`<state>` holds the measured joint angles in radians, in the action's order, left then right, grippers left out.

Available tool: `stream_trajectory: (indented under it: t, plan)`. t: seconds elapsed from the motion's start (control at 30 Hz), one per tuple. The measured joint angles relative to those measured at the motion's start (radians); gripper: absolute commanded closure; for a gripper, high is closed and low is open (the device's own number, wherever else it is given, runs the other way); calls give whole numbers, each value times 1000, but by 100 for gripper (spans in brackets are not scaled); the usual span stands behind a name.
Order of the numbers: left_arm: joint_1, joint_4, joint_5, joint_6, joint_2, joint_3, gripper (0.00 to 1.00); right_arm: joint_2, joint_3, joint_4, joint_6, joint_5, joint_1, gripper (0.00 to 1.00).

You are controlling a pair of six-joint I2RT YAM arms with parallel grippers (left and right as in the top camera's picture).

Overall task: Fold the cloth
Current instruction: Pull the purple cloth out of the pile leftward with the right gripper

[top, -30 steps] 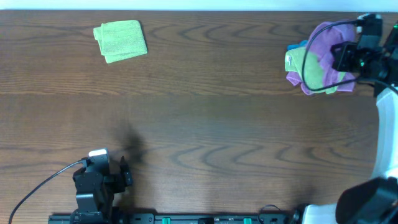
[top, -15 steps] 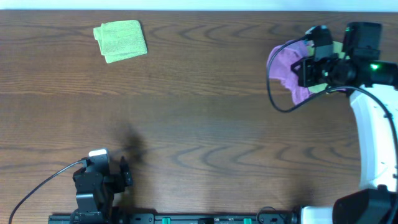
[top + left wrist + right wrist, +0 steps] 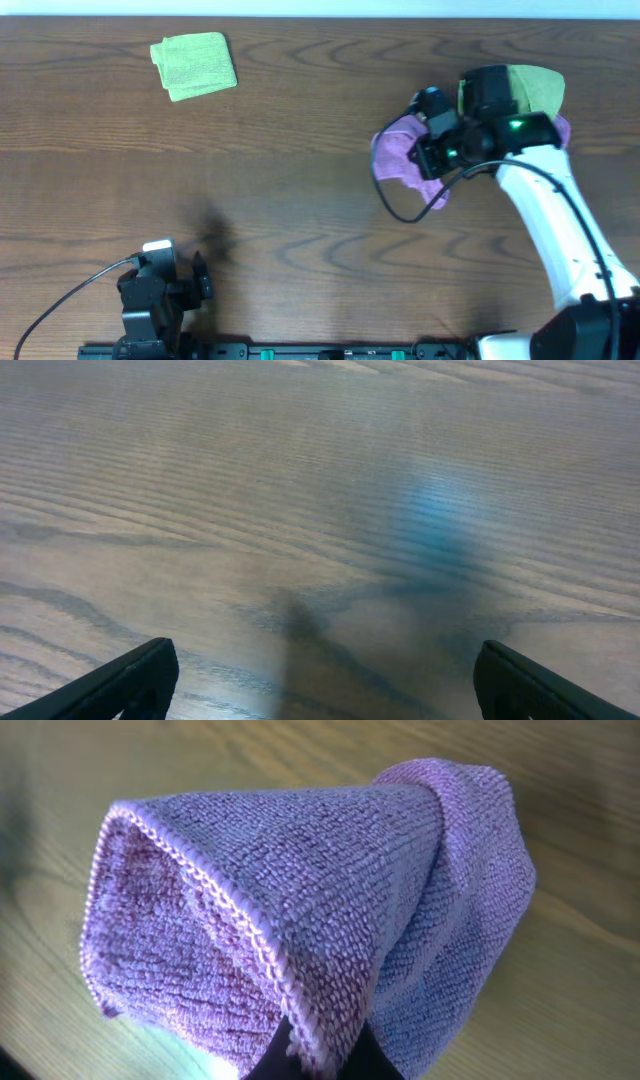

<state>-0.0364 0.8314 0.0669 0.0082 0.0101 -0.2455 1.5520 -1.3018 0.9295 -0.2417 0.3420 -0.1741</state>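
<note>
The robot's right gripper will next carry the bunched cloth to the left in the overhead view and let go of it there, since bare wood lies that way.
The lilac-purple cloth [image 3: 400,156] hangs bunched from my right gripper [image 3: 428,150] at the right middle of the table, lifted off the wood. In the right wrist view the cloth [image 3: 300,910] fills the frame, draped in a cone, and my right gripper [image 3: 322,1058] is shut on its stitched edge. No label shows. My left gripper [image 3: 203,273] rests near the front left edge, far from the cloth. In the left wrist view my left gripper [image 3: 325,685] is open and empty over bare wood.
A folded lime-green towel [image 3: 195,65] lies at the back left. Another green towel [image 3: 535,88] with a bit of purple cloth [image 3: 562,128] beside it lies at the back right, partly behind my right arm.
My right gripper has pulled the purple cloth out of the bunch at the back right and carried it left and forward. The left arm has not moved.
</note>
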Motion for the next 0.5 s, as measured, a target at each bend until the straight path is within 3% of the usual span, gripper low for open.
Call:
stream_trajectory:
  t: [0.3,0.33,0.37,0.4,0.5]
  plan:
    - [0,0,0,0,0,0,5,0,3,-92,42,-55,-89,97]
    - [0,0,0,0,0,0,4,0,3,-92,46,-58,-89,59]
    - [0,0,0,0,0,0,5,0,3,-92,53,-58,-89,9]
    - [0,0,0,0,0,0,5,1,3,-92,54,-59,-90,1]
    - [0,0,0,0,0,0,5,4,3,-83,55,-71,-101,1]
